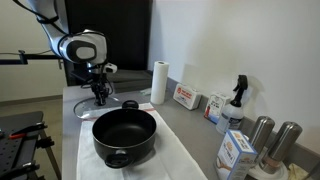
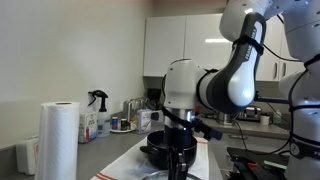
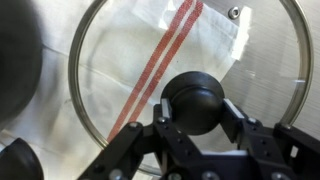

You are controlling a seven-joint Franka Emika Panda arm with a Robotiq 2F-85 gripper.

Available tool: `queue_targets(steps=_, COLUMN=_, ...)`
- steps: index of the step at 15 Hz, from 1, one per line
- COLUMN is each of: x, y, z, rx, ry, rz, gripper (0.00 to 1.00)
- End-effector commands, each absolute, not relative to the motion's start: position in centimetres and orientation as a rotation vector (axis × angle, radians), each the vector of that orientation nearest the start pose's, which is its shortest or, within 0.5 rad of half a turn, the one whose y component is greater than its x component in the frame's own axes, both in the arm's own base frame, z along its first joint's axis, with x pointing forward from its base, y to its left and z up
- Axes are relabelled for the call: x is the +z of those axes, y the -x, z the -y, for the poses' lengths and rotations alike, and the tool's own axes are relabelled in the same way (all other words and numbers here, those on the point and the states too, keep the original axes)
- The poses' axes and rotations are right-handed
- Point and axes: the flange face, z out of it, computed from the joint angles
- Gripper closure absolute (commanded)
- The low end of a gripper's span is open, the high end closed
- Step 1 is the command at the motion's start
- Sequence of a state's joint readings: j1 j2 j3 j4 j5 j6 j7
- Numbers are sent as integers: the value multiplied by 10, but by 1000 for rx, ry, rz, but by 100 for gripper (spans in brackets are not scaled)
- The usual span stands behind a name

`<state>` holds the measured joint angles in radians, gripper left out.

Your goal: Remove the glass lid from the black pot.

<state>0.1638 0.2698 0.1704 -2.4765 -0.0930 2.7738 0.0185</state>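
Note:
My gripper is holding the lid's black knob (image 3: 193, 95) and needs to go down toward the red-striped cloth below and let go of it.
The black pot (image 1: 125, 135) stands uncovered on a white cloth at the near end of the counter; it also shows in an exterior view (image 2: 158, 153) and as a dark edge in the wrist view (image 3: 14, 60). The glass lid (image 3: 120, 70) is off the pot, low over the red-striped cloth behind it (image 1: 88, 108). My gripper (image 3: 198, 108) is shut on the lid's black knob (image 3: 193, 95), one finger pad on each side. It shows in both exterior views (image 1: 98, 96) (image 2: 180, 150), pointing straight down, beyond the pot in the first and in front of it in the second.
A paper towel roll (image 1: 158, 82) stands at the back, a small pale item (image 1: 130, 104) beside the lid. Boxes (image 1: 185, 97), a spray bottle (image 1: 236, 100), a carton (image 1: 235, 152) and two steel cylinders (image 1: 262, 133) line the wall side.

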Motion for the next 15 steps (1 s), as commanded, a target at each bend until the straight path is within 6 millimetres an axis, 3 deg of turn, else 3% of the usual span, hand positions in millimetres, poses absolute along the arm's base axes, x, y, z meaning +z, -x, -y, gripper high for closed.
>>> queue_targets(steps=1, x=178, y=-467, z=-162, rx=-87, ry=3031, rz=617, gripper=75)
queue_targets(steps=7, x=158, y=-474, z=-154, rx=-80, ry=3018, rz=638, gripper=75)
queue_targets(steps=11, x=159, y=-475, z=-154, rx=-81, ry=3021, rz=650, gripper=75)
queue_targets(steps=12, x=159, y=-475, z=-154, rx=-79, ry=3020, rz=653, gripper=61)
queue_targets(steps=13, x=160, y=-475, z=-154, rx=-78, ry=3021, rz=656, gripper=25)
queue_targets(steps=15, x=161, y=-475, z=-154, rx=-81, ry=3020, rz=660, gripper=19)
